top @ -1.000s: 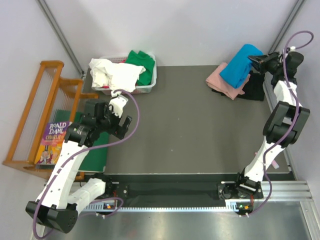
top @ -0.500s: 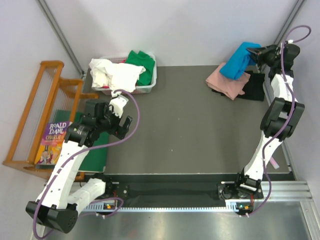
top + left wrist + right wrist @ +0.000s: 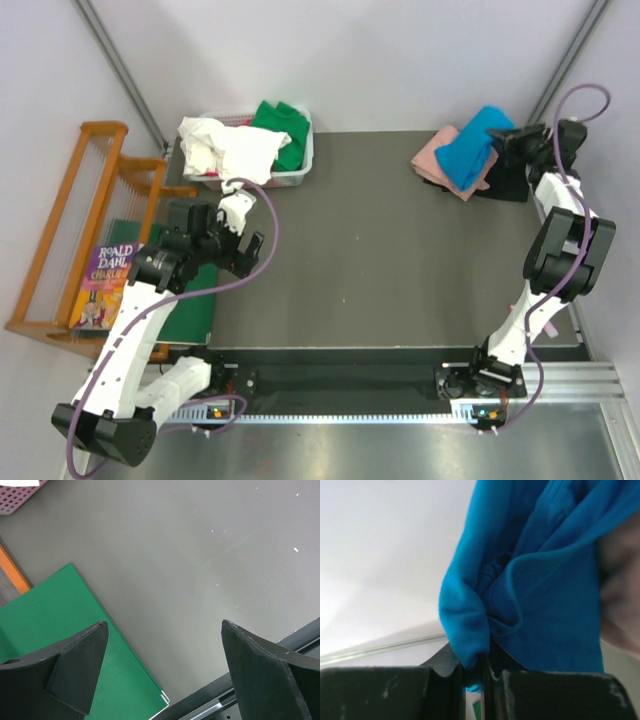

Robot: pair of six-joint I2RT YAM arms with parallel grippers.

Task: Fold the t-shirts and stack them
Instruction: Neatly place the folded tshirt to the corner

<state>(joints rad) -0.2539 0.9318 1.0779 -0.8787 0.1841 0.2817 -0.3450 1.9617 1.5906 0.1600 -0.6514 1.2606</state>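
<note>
The robot's right gripper will pull the edge of the blue t-shirt back toward the base, over the black t-shirt (image 3: 507, 178), and then open.
At the table's far right, a bright blue t-shirt (image 3: 470, 148) hangs from my right gripper above a pink t-shirt (image 3: 440, 165) and a black one (image 3: 508, 175). My right gripper (image 3: 508, 138) is shut on the blue t-shirt's edge (image 3: 470, 630), pinching a fold of cloth between its jaws. A white t-shirt (image 3: 225, 145) and a green t-shirt (image 3: 285, 125) fill the basket (image 3: 292, 177) at the far left. At the left my other gripper (image 3: 235, 245) hangs open over the mat (image 3: 190, 555), nothing between its fingers (image 3: 80, 665).
A flat green board (image 3: 55, 630) lies at the mat's left edge under my left gripper. A wooden rack (image 3: 70, 230) and a book (image 3: 100, 275) stand to the left of the table. Grey walls close in behind and on the right.
My right gripper has carried the blue t-shirt's edge down and slightly to the left, so the shirt hangs lower in the air over the pink one. The left arm has not moved.
</note>
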